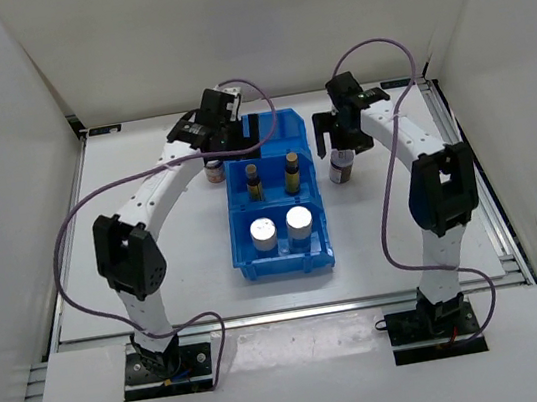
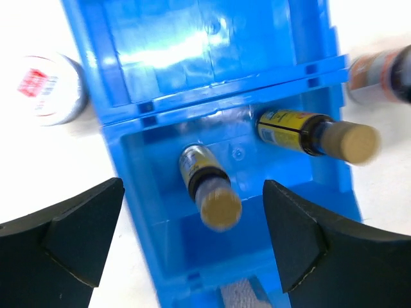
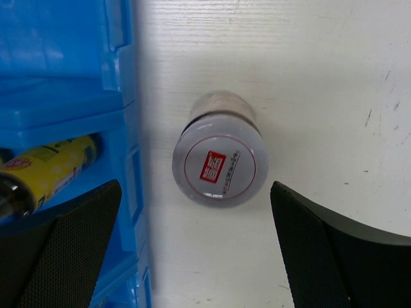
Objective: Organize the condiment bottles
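Observation:
The second jar stands below. Next, my right gripper comes down around its lid (image 1: 342, 157) (image 3: 220, 161), then closes.
The blue bin (image 1: 285, 259) holds two bottles with white caps (image 1: 263, 234) (image 1: 299, 221) in its near compartment. Two slim dark bottles with yellow labels (image 1: 253, 181) (image 1: 292, 171) stand in the middle one. My left gripper (image 2: 194, 187) hangs open above the left slim bottle (image 2: 209, 189), touching nothing; the other slim bottle (image 2: 314, 135) stands to its right. One squat jar (image 1: 215, 172) stands on the table left of the bin. My right gripper (image 3: 196, 189) is open above the second jar (image 3: 219, 167), right of the bin, with a finger well clear on each side.
The bin's far compartment (image 1: 273, 129) holds nothing. White walls enclose the table on three sides. The bin wall (image 3: 128, 179) is close to the right gripper's left finger. Both arms reach over the table's far half.

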Motion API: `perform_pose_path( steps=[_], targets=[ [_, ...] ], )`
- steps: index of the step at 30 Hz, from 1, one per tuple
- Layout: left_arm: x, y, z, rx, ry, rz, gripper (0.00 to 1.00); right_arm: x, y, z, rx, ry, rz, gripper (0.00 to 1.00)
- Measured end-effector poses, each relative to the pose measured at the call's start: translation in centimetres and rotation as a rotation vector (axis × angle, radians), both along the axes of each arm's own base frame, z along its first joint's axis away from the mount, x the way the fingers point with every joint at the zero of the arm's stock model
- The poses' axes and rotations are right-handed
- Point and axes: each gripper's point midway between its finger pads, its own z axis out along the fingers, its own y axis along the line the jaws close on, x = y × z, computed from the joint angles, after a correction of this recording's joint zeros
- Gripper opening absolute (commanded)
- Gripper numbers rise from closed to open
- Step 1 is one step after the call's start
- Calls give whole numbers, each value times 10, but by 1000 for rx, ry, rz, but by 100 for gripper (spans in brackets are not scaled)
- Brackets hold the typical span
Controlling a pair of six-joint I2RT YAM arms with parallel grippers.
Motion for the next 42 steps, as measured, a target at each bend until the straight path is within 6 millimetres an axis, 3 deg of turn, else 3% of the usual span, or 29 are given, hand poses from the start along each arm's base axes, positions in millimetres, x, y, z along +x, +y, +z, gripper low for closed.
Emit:
perform_pose_path(
  steps=[4,7,9,10,11,13,14,17,20,22,25,32,34,36,38,42],
  targets=[
    [-8,11,49,-32,-95,18,100,2,-4,-23,-21,52,-6,100],
    [-15,26,85,-57,-177,49,100,-1,-8,-43,-39,105,-12,90],
    [-20,42,95,-65,-201,85,100,-2,-10,-52,-45,127,-12,80],
    [-22,52,95,-65,-200,108,100,-2,-10,-55,-46,135,-10,75],
    [-21,63,91,-58,-193,137,100,-3,-10,-56,-46,139,-11,60],
    [-21,81,75,-38,-157,186,100,-2,-11,-57,-52,140,-11,50],
    [-20,91,65,-26,-135,210,100,-2,-11,-57,-50,140,-13,41],
    [-24,108,38,7,-65,253,100,-2,-13,-57,-58,135,-18,24],
    [-29,112,26,21,-31,261,100,-1,-15,-54,-72,126,-24,13],
    [-30,114,25,22,-26,265,100,2,-17,-47,-85,112,-27,12],
    [-28,115,26,18,-32,270,100,17,-14,-21,-90,45,-21,11],
    [-29,119,18,21,-19,282,100,63,30,83,31,-224,63,11],
    [-28,121,17,21,-16,290,100,69,48,102,70,-275,100,11],
    [-28,123,17,20,-16,296,100,69,63,105,89,-285,138,11],
    [-25,126,18,16,-20,307,100,67,78,94,98,-263,179,11],
    [-21,136,14,13,-11,338,100,63,102,44,85,-165,248,11]
  ],
)
